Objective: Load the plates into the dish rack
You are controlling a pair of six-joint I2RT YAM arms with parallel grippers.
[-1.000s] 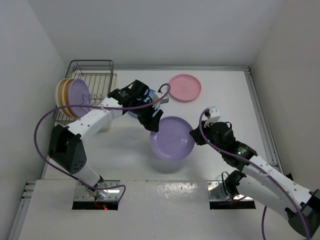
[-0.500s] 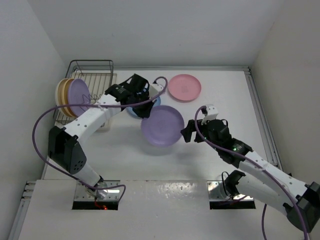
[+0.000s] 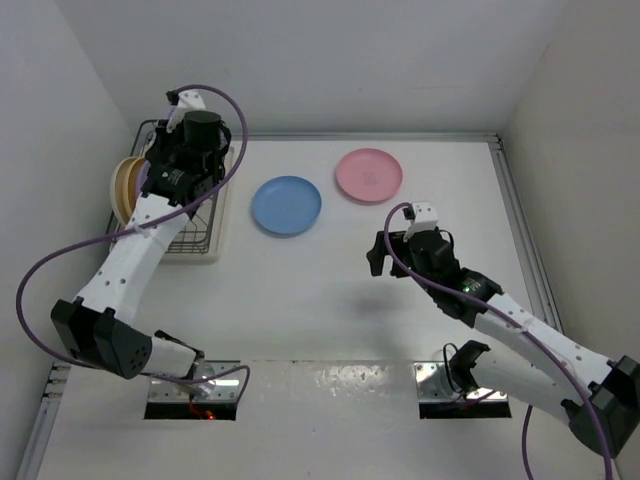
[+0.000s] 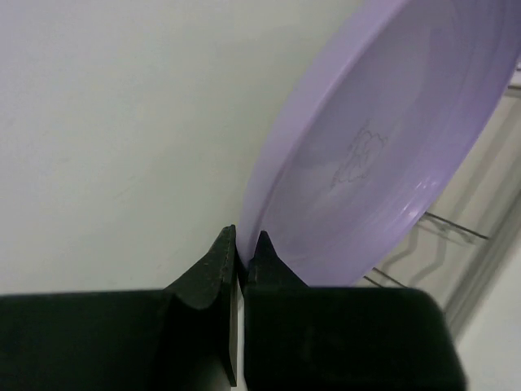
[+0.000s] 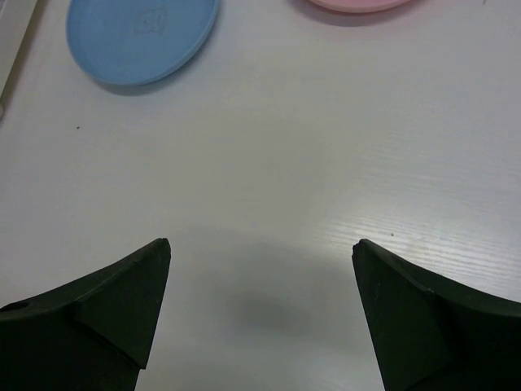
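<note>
The purple edge is upright. My left gripper will lower the purple plate into the rack's wires (image 4: 413, 249), right beside it.
My left gripper (image 4: 242, 244) is shut on the rim of a purple plate (image 4: 366, 155), which stands on edge above the wires of the dish rack (image 4: 456, 230). From above, the left gripper (image 3: 185, 160) hovers over the dish rack (image 3: 190, 225) and covers most of the held plate. Cream and orange-yellow plates (image 3: 122, 185) stand upright at the rack's left side, with a purple edge (image 3: 144, 172) beside them. A blue plate (image 3: 287, 205) (image 5: 142, 32) and a pink plate (image 3: 369, 175) (image 5: 358, 4) lie flat on the table. My right gripper (image 3: 378, 255) (image 5: 260, 248) is open and holds nothing, low over bare table.
White walls close in the table on the left, back and right. The rack sits in the back left corner against the left wall. The left arm's purple cable (image 3: 232, 110) loops above the rack.
The purple plate passed from my right gripper to my left. The left arm swung it from mid-table to over the rack. The right gripper opened and drew slightly back.
</note>
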